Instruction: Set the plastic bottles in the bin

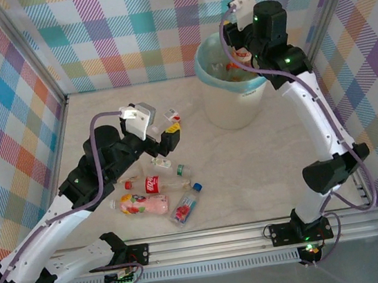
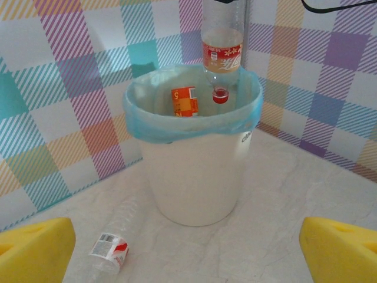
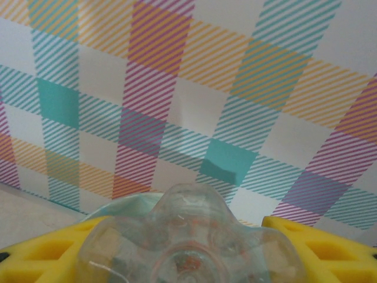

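My right gripper holds the clear bottle with most of it still above the bin's rim, so it should move down and tilt downward into the bin's opening (image 1: 217,59) (image 3: 132,205) and let go of the bottle there.
My right gripper (image 1: 239,43) hangs over the bin (image 1: 237,111), shut on a clear plastic bottle (image 1: 242,55) with a red label. The bottle (image 2: 222,53) points cap down above the teal-lined rim (image 2: 147,121). In the right wrist view its ribbed base (image 3: 188,247) sits between my yellow fingers (image 3: 321,247). An orange-labelled bottle (image 2: 184,100) lies inside the bin. My left gripper (image 1: 166,136) is open and empty above the table (image 2: 187,247), facing the bin. A clear bottle (image 2: 112,244) lies just ahead of it on the left.
Near the front of the table lie a cola bottle (image 1: 156,183), a pink bottle (image 1: 141,203), a blue-capped bottle (image 1: 187,206) and a clear one (image 1: 168,165). Checked walls enclose the table on three sides, and a metal rail (image 1: 223,238) runs along the near edge.
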Tool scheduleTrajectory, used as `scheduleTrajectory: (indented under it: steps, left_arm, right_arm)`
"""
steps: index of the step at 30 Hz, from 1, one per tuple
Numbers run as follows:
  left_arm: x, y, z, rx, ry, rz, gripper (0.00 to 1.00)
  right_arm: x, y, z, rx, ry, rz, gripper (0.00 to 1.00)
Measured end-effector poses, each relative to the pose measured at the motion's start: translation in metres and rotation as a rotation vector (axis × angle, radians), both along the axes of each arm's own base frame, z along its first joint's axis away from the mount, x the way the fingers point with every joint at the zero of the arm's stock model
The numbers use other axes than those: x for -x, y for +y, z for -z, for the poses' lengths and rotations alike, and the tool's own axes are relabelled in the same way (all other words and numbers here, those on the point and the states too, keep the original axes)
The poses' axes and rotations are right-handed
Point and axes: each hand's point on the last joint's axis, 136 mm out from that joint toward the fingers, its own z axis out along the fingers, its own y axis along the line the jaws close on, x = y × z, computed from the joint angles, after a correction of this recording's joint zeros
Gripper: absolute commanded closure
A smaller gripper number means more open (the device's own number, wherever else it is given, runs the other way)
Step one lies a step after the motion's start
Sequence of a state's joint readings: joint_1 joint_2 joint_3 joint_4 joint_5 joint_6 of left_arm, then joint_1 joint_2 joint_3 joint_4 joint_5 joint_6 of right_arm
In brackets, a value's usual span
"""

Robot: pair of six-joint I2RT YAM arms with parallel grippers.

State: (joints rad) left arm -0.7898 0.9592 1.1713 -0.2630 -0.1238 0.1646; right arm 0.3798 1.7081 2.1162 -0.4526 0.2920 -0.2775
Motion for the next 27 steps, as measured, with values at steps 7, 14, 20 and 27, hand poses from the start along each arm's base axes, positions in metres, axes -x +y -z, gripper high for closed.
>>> scheduleTrajectory:
  steps: [7, 14, 20, 27]
  left_arm:
    - [-0.008, -0.007, 0.012, -0.026, 0.025, -0.002, 0.02]
    - [-0.011, -0.011, 0.028, -0.069, 0.066, -0.002, 0.02]
    - [-0.013, -0.013, 0.036, -0.088, 0.086, 0.000, 0.02]
    - [-0.016, -0.017, 0.043, -0.104, 0.103, 0.003, 0.02]
  right_arm:
    - [-0.030, 0.014, 0.026, -0.021, 0.064, -0.008, 0.48]
    - [-0.048, 0.014, 0.071, 0.007, 0.171, 0.037, 0.46]
    - [-0.051, 0.004, 0.110, 0.061, 0.253, 0.102, 0.44]
    - [-0.051, -0.005, 0.163, 0.083, 0.375, 0.134, 0.39]
